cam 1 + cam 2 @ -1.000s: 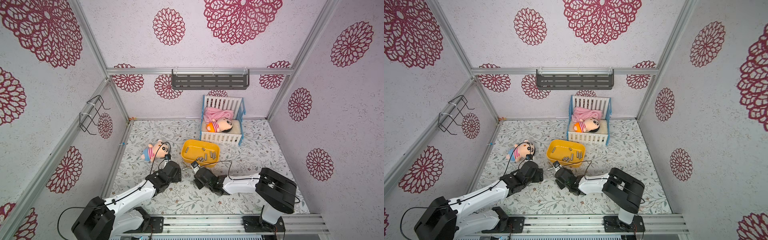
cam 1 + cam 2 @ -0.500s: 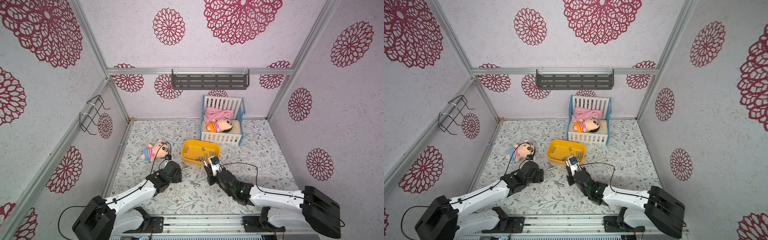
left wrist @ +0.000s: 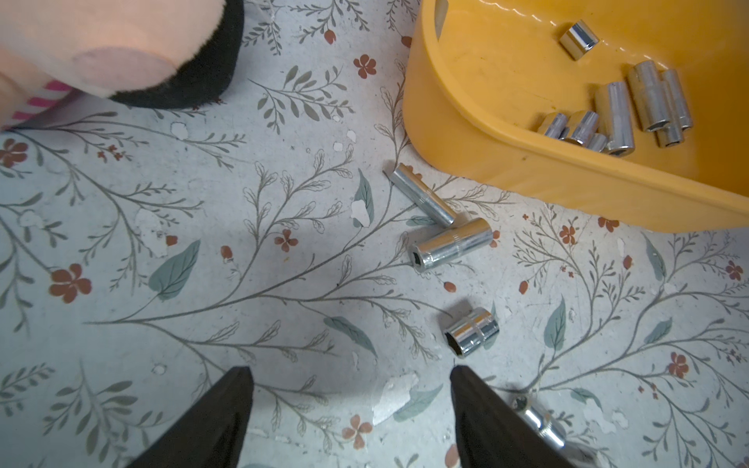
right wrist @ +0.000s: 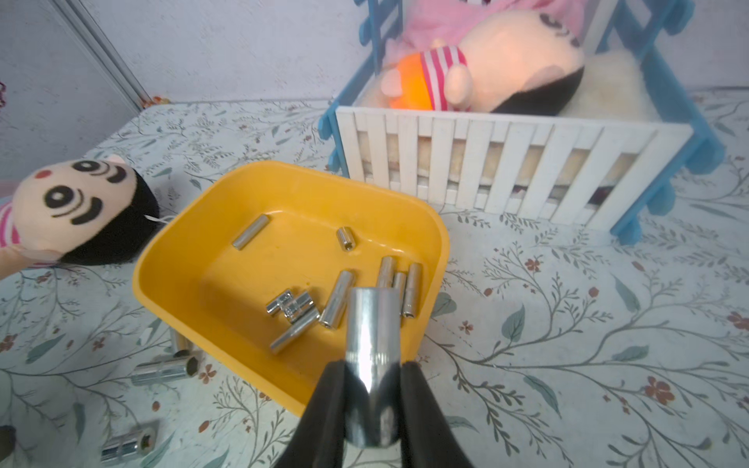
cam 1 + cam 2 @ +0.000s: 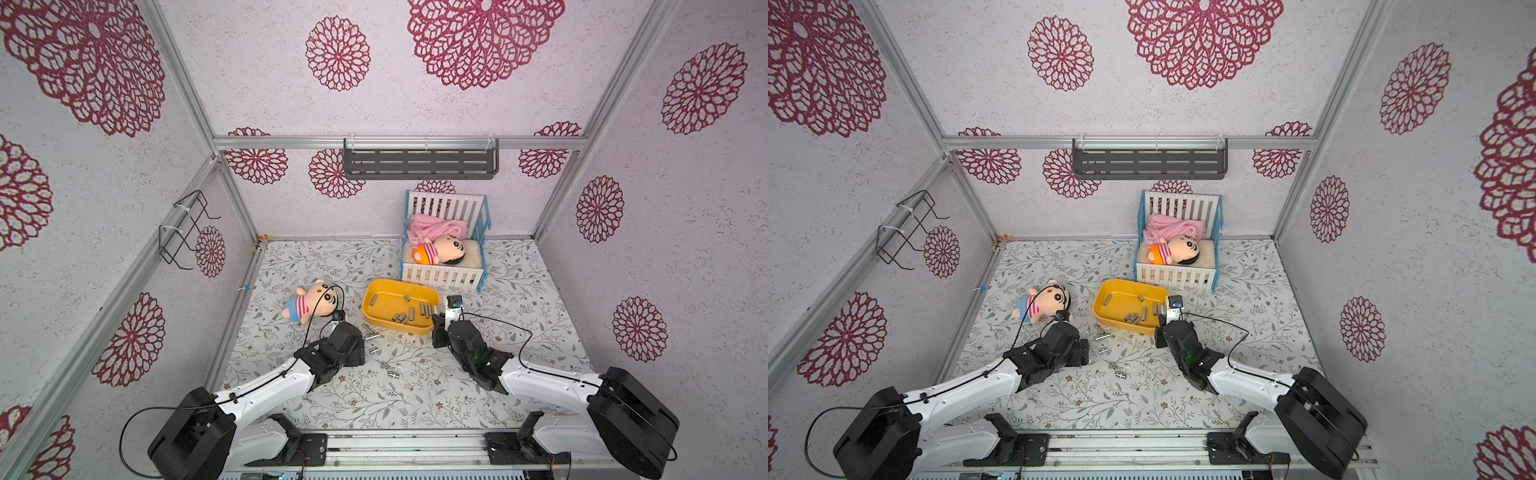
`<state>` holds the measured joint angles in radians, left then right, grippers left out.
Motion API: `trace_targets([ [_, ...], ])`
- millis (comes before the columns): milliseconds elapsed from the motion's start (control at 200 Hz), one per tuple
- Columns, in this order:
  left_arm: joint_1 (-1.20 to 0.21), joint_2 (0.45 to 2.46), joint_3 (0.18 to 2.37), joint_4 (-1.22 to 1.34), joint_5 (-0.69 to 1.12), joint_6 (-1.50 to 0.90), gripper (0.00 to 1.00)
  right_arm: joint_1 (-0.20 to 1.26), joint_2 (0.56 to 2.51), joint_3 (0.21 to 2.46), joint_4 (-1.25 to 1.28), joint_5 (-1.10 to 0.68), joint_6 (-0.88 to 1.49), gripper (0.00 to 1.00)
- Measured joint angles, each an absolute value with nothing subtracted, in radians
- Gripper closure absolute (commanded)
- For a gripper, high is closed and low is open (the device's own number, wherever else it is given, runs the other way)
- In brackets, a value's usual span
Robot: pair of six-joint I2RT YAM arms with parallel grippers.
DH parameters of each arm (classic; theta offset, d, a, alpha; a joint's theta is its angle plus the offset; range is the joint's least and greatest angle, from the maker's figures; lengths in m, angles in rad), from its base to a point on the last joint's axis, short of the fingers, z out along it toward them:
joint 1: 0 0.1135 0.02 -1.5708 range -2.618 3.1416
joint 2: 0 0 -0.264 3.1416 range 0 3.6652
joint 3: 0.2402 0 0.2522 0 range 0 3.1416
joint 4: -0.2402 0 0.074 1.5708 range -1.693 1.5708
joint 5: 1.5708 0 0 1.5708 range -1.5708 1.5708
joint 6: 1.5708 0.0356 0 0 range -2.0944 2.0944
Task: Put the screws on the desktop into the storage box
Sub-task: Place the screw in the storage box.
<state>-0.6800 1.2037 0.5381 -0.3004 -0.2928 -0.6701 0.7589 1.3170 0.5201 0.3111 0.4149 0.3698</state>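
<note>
The right gripper moves in past the box's rim and down over the near part of the box's bottom next, then releases the silver socket, as that part lies below.
The yellow storage box (image 5: 395,328) (image 5: 1125,327) sits mid-desktop with several silver sockets (image 4: 336,298) inside. My right gripper (image 4: 372,364) (image 5: 437,312) is shut on a shiny silver socket (image 4: 373,324), which it holds at the box's near right corner, over the rim. Several loose sockets (image 5: 375,350) (image 5: 1121,375) lie on the leafy desktop (image 5: 415,399) in front of the box. My left gripper (image 3: 349,370) (image 5: 360,347) hovers open and holds nothing. A short socket (image 3: 472,331) lies just beyond one fingertip, and two long ones (image 3: 450,243) lie nearer the box wall (image 3: 527,170).
A white-and-blue toy crib (image 5: 442,249) holding a doll and a pink blanket stands right behind the box. A plush doll (image 5: 309,301) lies left of the box, close to my left wrist. A grey shelf (image 5: 419,164) hangs on the back wall, a wire rack (image 5: 183,228) on the left wall.
My right arm has swung from the box's front left round to its right corner, carrying the socket. The left arm has stayed put.
</note>
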Motion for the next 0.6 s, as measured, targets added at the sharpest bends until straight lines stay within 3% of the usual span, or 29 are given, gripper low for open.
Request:
trace_targets([
  [365, -0.680, 1.225, 0.542, -0.300, -0.273, -0.670, 0.18, 0.756, 1.456, 0.630, 0.239, 0.342, 0.387, 0.86],
  [600, -0.680, 1.225, 0.544, -0.300, -0.270, -0.670, 0.19, 0.756, 1.504, 0.653, 0.198, 0.344, 0.390, 0.75],
])
